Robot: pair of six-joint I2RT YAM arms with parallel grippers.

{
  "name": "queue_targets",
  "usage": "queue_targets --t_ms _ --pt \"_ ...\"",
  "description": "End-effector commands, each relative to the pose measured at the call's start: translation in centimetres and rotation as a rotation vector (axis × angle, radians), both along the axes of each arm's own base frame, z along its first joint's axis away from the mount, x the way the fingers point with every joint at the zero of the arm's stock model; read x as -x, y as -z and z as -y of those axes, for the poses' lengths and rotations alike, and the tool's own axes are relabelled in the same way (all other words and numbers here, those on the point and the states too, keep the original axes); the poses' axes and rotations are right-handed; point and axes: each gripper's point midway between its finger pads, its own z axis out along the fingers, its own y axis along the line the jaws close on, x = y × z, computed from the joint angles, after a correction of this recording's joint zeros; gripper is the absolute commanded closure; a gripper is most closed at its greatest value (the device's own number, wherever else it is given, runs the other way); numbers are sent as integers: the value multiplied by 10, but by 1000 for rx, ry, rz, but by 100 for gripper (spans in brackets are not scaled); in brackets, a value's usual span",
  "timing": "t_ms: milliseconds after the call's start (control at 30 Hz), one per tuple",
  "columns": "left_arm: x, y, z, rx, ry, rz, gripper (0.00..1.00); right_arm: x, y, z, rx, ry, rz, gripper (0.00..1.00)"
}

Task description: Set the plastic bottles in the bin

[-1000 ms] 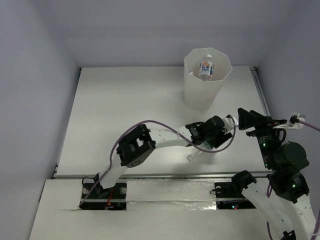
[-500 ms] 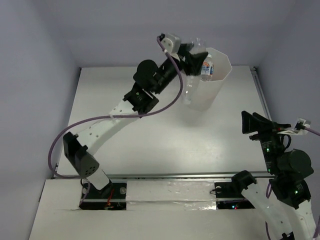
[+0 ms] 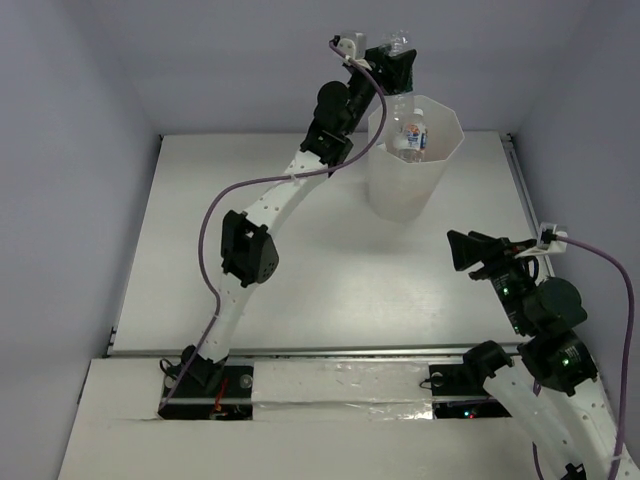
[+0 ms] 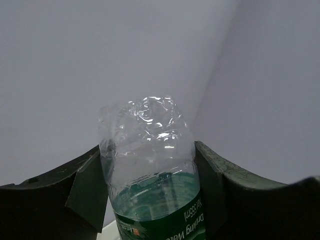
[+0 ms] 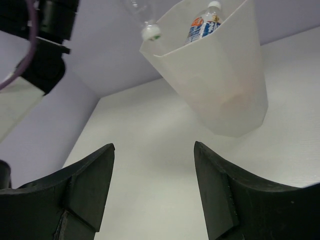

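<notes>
My left gripper will next go down toward the bin's opening [image 5: 184, 25] and then let go of the bottle, because the white cap [image 5: 150, 32] hangs at the bin's rim with the bottle's body above.
My left gripper [image 3: 392, 62] is shut on a green-labelled plastic bottle [image 4: 150, 170] and holds it upside down, high over the near-left rim of the bin [image 3: 402, 190]. The bottle's crumpled clear base [image 3: 399, 42] sticks up above the fingers. In the right wrist view its white cap [image 5: 150, 32] hangs at the bin's rim [image 5: 220, 80]. A clear bottle with a blue label [image 3: 412, 135] stands inside the bin and also shows in the right wrist view [image 5: 202, 25]. My right gripper [image 3: 462, 250] is open and empty [image 5: 154, 185], high over the table, right of and nearer than the bin.
The white table [image 3: 280, 230] ends at a purple wall behind the bin and at side walls left and right. The left arm [image 3: 262, 205] arches from its base across the table's middle up to the bin.
My left arm has lifted the green-labelled bottle from the table's front middle up and back to above the bin. My right gripper has shifted a little left.
</notes>
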Motion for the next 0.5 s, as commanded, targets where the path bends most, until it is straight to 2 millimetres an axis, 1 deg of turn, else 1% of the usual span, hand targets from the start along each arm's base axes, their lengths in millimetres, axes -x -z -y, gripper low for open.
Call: queue_targets --t_ms 0,33,67,133,167,233,267,300,367,467 --pt "24 -77 -39 207 -54 164 62 5 -20 -12 -23 -68 81 30" --pt "23 -74 -38 213 -53 169 62 4 -19 -12 -17 -71 81 30" --pt "16 -68 -40 225 -52 169 62 4 -18 -14 -10 -79 82 30" --pt "10 -58 -36 225 -46 162 62 3 -17 -16 -7 -87 82 30" --pt "5 -46 -30 214 -44 149 62 2 -16 -17 -7 -91 85 30" --pt "-1 -30 -22 189 -30 135 61 2 -15 -19 -11 -99 85 30" --pt "-7 -13 -16 168 -25 112 61 2 -15 -19 -13 -99 89 30" --pt "-8 -7 -15 163 -24 104 60 1 -14 -19 -13 -98 88 30" --pt "-7 11 -7 116 3 99 56 -2 -11 -20 -10 -97 78 30" --pt "-2 22 -3 35 11 115 47 -5 -5 -22 -4 -94 55 30"
